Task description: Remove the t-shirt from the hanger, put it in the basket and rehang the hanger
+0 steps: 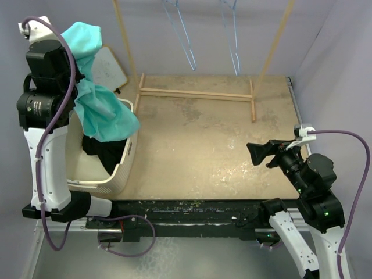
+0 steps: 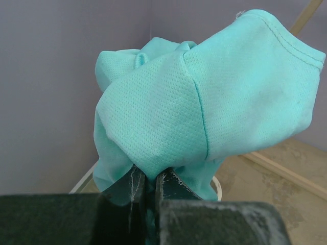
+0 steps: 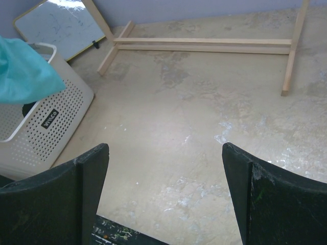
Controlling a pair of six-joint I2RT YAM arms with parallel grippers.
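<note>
My left gripper moves down and back over the white basket's opening next and releases the teal t-shirt, since it still hangs high above the basket's rim.
The teal t-shirt hangs bunched from my left gripper, high above the white basket at the left. The gripper is shut on a fold of the shirt. The shirt's lower end also shows in the right wrist view. Two bare wire hangers hang from the wooden rack at the back; no shirt is on them. My right gripper is open and empty, high over the table at the right, and its fingers stand wide apart.
The basket holds dark clothing. A small whiteboard leans at the back left. The wooden rack base crosses the back of the table. Grey walls close in the left, back and right.
</note>
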